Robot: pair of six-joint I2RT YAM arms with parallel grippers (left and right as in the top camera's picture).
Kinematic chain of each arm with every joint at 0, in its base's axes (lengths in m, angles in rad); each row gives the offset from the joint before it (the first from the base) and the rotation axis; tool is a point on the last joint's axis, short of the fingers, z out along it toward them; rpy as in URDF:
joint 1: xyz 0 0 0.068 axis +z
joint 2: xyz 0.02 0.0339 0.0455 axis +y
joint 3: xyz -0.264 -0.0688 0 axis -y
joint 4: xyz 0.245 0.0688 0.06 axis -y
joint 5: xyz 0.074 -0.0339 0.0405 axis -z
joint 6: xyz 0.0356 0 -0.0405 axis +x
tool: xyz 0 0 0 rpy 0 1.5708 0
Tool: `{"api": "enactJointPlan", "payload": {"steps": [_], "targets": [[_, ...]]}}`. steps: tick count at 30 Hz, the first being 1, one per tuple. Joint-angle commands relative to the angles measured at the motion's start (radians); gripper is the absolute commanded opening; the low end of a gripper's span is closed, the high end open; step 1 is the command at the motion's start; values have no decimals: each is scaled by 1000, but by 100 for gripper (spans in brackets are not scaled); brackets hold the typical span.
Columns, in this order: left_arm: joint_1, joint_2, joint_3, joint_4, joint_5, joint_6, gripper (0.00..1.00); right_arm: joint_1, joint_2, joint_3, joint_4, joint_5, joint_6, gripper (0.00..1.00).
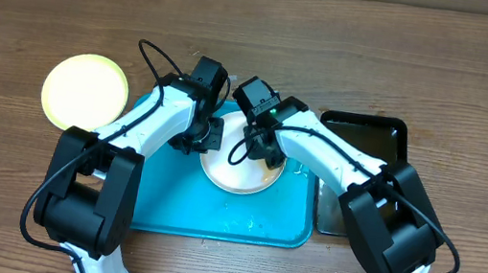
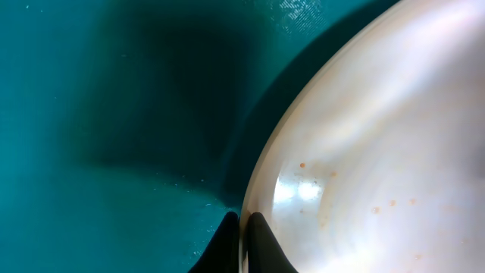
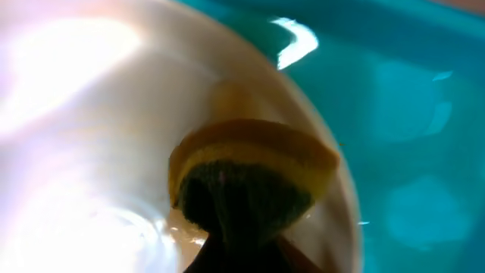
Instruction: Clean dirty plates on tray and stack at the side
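The right gripper lifts off the plate next, then goes across and down into the black tray to release, since that lies to its right in the overhead view.
A white plate (image 1: 237,172) lies on the turquoise tray (image 1: 166,204). My left gripper (image 1: 207,141) is shut on its left rim; in the left wrist view the two black fingertips (image 2: 261,236) pinch the thin edge of the plate (image 2: 379,152), which carries small orange specks. My right gripper (image 1: 266,151) is shut on a yellow and green sponge (image 3: 250,171), which it presses onto the inside of the plate (image 3: 91,114) near the right rim. A pale yellow plate (image 1: 86,92) sits on the table left of the tray.
A narrower black tray (image 1: 369,141) stands right of the turquoise tray, partly under my right arm. Wet streaks show on the turquoise tray (image 1: 246,222) in front of the plate. Wooden table surrounds both trays.
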State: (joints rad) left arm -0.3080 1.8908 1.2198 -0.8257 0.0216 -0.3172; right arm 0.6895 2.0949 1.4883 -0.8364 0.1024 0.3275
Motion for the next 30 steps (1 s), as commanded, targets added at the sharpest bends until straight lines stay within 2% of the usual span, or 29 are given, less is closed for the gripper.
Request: {"api": "enactJointPlan", "payload": {"steps": [1,4,9,16,21,24,30], "targets": [[-7,3,-6,-5,-2,18,4,10,23,8,5,-249,18,4],[-7,2,-6,-5,-2,18,4,6,20,13,2,-322,-7,4],[-7,3,-6,-5,-2,18,4,-29,-7,71,-47,-523,-173,4],[-7,2,-6,-10,-2,18,5,-142,-89,180,-204,-556,-199,4],[-7,3,-6,-11,-2,18,6,-280,-167,184,-370,-489,-206,4],[-7,2,-6,-10,5,18,7,-366,-174,181,-507,-360,-205,4],[-7,2,-6,-10,5,18,10,-446,-174,113,-561,-219,-194,4]]}}
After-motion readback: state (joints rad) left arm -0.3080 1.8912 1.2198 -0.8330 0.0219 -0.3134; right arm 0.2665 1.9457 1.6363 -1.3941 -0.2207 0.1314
